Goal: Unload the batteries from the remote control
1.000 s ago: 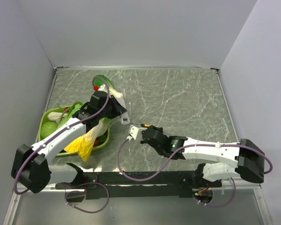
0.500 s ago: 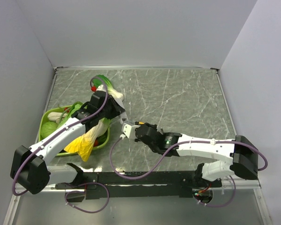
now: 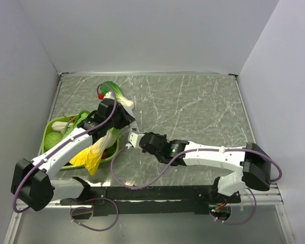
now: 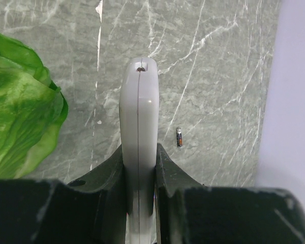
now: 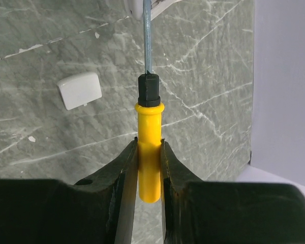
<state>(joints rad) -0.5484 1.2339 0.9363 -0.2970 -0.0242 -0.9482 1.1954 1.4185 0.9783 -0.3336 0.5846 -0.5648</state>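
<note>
The bare marble (image 4: 105,105) beside the cover piece is below the left gripper and to its right in the top view, so the robot needs to move that gripper over and down to release the remote.
My left gripper (image 4: 139,152) is shut on the slim white remote control (image 4: 138,101), held edge-on above the marble table. One small dark battery (image 4: 179,136) lies on the table just right of the remote. My right gripper (image 5: 149,147) is shut on a yellow-handled screwdriver (image 5: 149,127). The tool's thin metal shaft (image 5: 147,46) reaches up to the white remote control (image 5: 141,7) at the top edge of the right wrist view. In the top view the left gripper (image 3: 123,122) and the right gripper (image 3: 140,140) meet near the table's middle left.
A small white cover piece (image 5: 80,90) lies on the table left of the screwdriver. A green basket (image 3: 51,147) with vegetables and a yellow bag (image 3: 91,155) stands at the left. A bok choy (image 3: 113,91) lies behind the left gripper.
My right arm has stretched to the left, bringing the screwdriver up to the remote. The left arm has barely moved and both grips are unchanged.
</note>
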